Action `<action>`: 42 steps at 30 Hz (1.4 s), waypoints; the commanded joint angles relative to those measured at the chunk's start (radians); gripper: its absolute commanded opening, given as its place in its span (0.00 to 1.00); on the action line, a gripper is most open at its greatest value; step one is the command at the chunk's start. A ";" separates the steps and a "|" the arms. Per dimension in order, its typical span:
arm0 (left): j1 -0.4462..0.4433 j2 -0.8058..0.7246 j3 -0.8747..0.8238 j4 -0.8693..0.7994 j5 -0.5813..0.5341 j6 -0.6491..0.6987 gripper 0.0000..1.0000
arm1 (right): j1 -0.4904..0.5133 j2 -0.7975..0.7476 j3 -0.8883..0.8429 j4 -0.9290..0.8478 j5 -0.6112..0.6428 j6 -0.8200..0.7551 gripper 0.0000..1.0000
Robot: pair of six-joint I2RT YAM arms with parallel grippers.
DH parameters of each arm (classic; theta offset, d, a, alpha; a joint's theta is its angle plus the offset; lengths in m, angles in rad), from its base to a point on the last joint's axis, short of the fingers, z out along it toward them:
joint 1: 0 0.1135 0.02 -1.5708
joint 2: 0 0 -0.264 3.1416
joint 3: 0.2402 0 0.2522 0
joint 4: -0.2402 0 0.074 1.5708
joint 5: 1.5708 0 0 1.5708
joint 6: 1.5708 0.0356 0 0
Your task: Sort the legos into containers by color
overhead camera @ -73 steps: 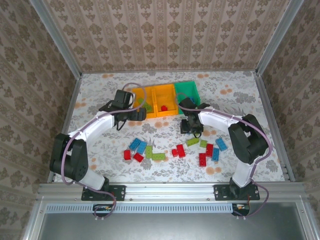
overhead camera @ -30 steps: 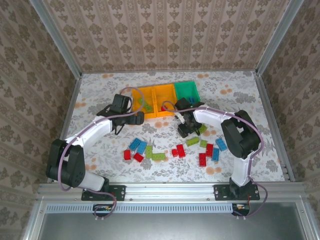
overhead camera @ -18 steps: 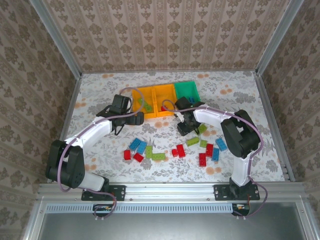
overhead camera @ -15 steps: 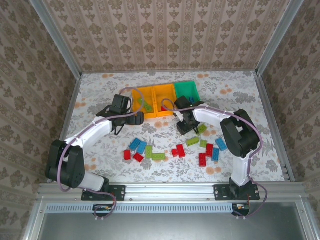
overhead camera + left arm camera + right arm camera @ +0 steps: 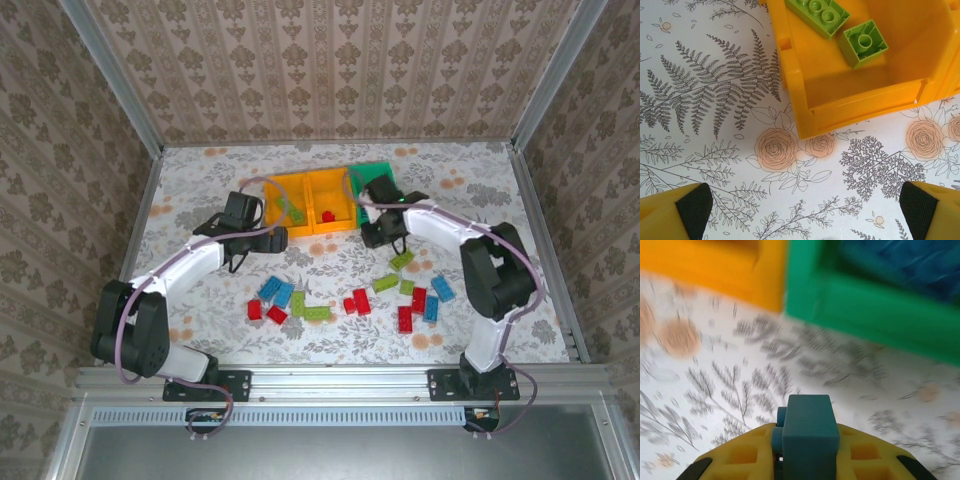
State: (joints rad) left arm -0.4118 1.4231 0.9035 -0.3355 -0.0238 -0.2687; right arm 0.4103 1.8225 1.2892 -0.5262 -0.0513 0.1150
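My right gripper moves outward next, over the green bin with blue inside that stands just outward of it, and releases the blue lego (image 5: pixel 807 432).
The containers stand in a row at the back: an orange bin (image 5: pixel 283 213) holding two lime green legos (image 5: pixel 817 15) (image 5: pixel 863 42), a second orange bin (image 5: pixel 328 212) with a red lego (image 5: pixel 327 215), and a green bin (image 5: pixel 375 184) (image 5: pixel 865 295) with blue inside. My right gripper (image 5: pixel 384 230) (image 5: pixel 807 460) is shut on a blue lego (image 5: pixel 807 432), just in front of the green bin's near wall. My left gripper (image 5: pixel 268 236) (image 5: pixel 805 215) hangs open over bare table just in front of the left orange bin (image 5: pixel 860 100).
Several loose red, blue and green legos lie scattered on the flowered table between the arms, from a red one (image 5: pixel 255 309) on the left to a blue one (image 5: pixel 442 288) on the right. Walls enclose the table on three sides.
My right gripper has shut on the blue lego and carried it up and forward, to the green bin. My left gripper drew back from the orange bin and now holds still.
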 commanded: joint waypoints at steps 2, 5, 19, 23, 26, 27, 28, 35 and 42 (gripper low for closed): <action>-0.002 -0.042 -0.029 -0.019 -0.020 -0.006 1.00 | -0.095 -0.037 0.053 0.078 -0.104 0.183 0.14; -0.014 -0.044 -0.049 -0.026 -0.034 -0.016 1.00 | -0.109 0.018 0.139 0.026 -0.084 0.212 0.15; -0.173 -0.012 -0.062 -0.030 -0.077 -0.051 1.00 | -0.134 0.229 0.376 -0.064 -0.029 0.337 0.26; -0.215 0.005 -0.061 -0.045 -0.092 -0.087 1.00 | -0.135 0.249 0.390 -0.056 -0.038 0.362 0.35; -0.225 0.004 -0.071 -0.059 -0.097 -0.121 1.00 | -0.135 0.254 0.391 -0.049 -0.050 0.371 0.44; -0.226 0.001 -0.076 -0.062 -0.099 -0.124 1.00 | -0.135 0.252 0.391 -0.049 -0.050 0.372 0.48; -0.229 -0.003 -0.081 -0.067 -0.102 -0.128 1.00 | -0.135 0.250 0.391 -0.050 -0.053 0.372 0.49; -0.229 0.006 -0.099 -0.129 -0.104 -0.131 0.98 | -0.134 0.200 0.342 -0.035 -0.078 0.367 0.61; -0.227 -0.072 -0.170 -0.151 -0.093 -0.148 0.91 | -0.134 0.143 0.276 -0.025 -0.082 0.354 0.66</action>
State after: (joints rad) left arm -0.6365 1.4002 0.7628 -0.4389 -0.1097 -0.3962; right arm 0.2798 2.0193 1.5898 -0.5404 -0.1223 0.4744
